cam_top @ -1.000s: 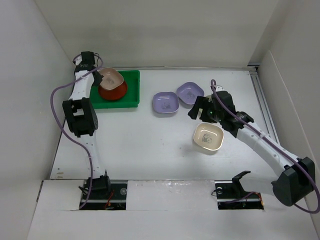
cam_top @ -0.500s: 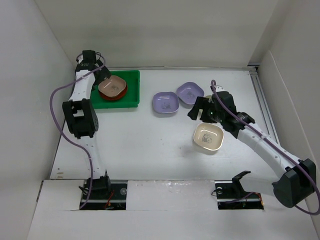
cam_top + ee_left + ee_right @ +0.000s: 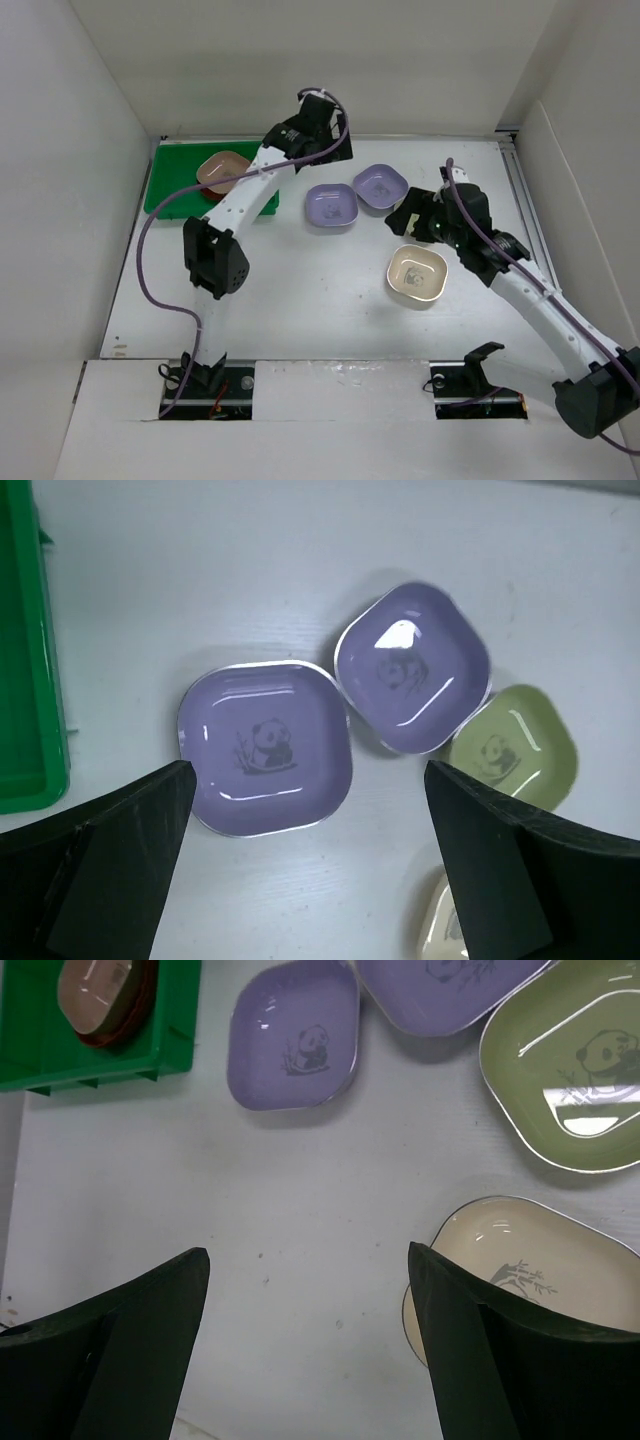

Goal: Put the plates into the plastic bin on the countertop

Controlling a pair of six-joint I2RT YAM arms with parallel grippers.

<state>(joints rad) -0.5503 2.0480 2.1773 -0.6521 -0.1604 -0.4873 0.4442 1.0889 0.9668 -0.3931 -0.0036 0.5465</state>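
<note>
My left gripper moves down and back onto the bin-side rim of the closer lavender plate (image 3: 308,207) (image 3: 184,742) next, where empty countertop leaves room for a finger.
In the green plastic bin (image 3: 165,190) a tan plate (image 3: 222,170) lies on a red-brown one. My left gripper (image 3: 335,148) hangs open and empty above the white countertop (image 3: 300,280), over two lavender plates (image 3: 265,748) (image 3: 412,667). A pale green plate (image 3: 512,748) sits right of them, with a cream plate's (image 3: 440,930) edge showing below. My right gripper (image 3: 305,1350) is open over bare countertop, and the cream plate (image 3: 530,1260) lies by its right finger. From the top the right gripper (image 3: 412,218) covers the pale green plate.
White walls enclose the countertop on the left, back and right. The bin's wall (image 3: 25,680) shows at the left edge of the left wrist view. Purple cables trail along both arms.
The left gripper opened and left the tan plate on the red-brown one in the bin. The left arm then swung right, over the lavender plates. The right arm shifted slightly right.
</note>
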